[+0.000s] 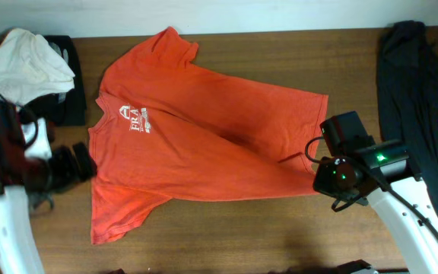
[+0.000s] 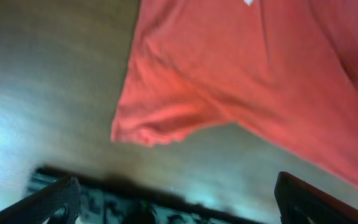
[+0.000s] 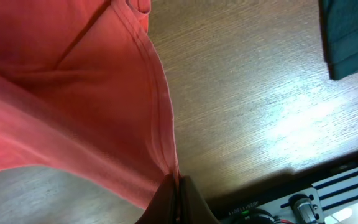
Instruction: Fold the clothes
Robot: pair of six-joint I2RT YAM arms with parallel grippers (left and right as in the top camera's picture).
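This end of the shirt lies free while my right gripper holds the other end, so I need to lower my left gripper back onto the near sleeve's hem and turn it on the way down.
The red-orange T-shirt with white lettering on the chest lies spread on the wooden table, its collar toward the left. My right gripper is shut on the shirt's hem at its lower right corner; in the right wrist view the fingers pinch the seamed edge of the shirt. My left gripper is open and empty by the shirt's left side, near the collar. In the left wrist view its fingers stand wide apart above bare wood, with the shirt's sleeve ahead of them.
A white garment lies on dark clothes at the back left. A dark garment lies at the right and shows in the right wrist view. The table's front edge is near.
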